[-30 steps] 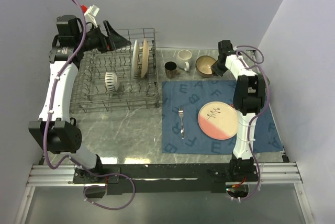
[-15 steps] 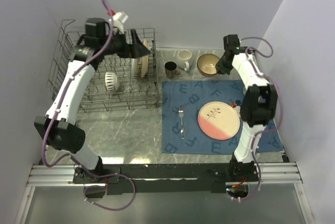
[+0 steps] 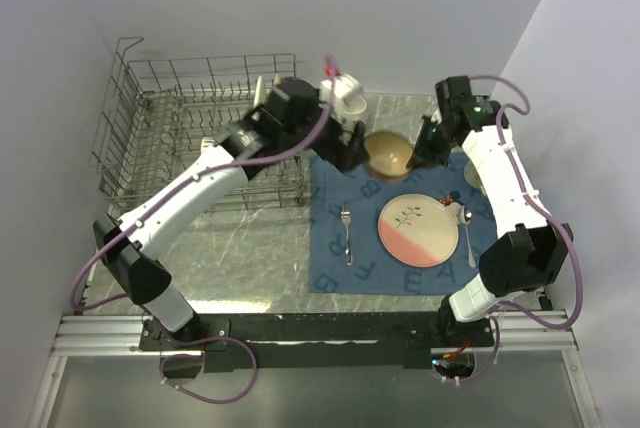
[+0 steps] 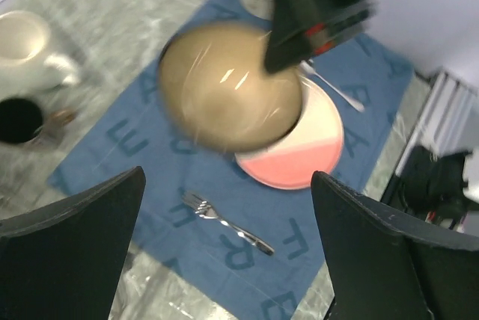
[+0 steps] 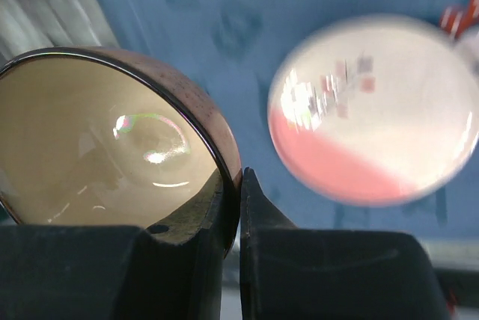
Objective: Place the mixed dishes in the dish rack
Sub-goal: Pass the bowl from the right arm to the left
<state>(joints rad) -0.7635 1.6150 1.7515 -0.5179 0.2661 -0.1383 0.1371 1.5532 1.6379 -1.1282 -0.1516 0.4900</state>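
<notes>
My left gripper moves its open fingers back and to the right in the top view next and closes on the bowl's near rim point(image 3: 388, 179) point(image 4: 289, 131), which hangs ungripped there.
A tan bowl with a brown rim point(image 3: 388, 152) hangs tilted above the blue mat, and my right gripper point(image 3: 424, 148) is shut on its right rim. In the right wrist view the fingers pinch that rim point(image 5: 239, 200), the bowl point(image 5: 112, 140) filling the left side. My left gripper point(image 3: 349, 148) is open just left of the bowl, its jaws wide apart point(image 4: 232, 260) with nothing between them. The pink-and-cream plate point(image 3: 418, 231) and the fork point(image 3: 346, 233) lie on the mat. The dish rack point(image 3: 150, 163) stands at the back left.
The blue lettered placemat point(image 3: 340, 270) covers the right half of the table. A spoon point(image 3: 464, 222) lies beside the plate. A white mug point(image 4: 26, 47) and a dark mug point(image 4: 19, 120) stand behind the mat. Plates point(image 3: 259, 94) stand in the rack.
My right gripper has lifted the bowl from the back of the table and carried it forward over the mat. My left arm has swung from the rack over to the bowl.
</notes>
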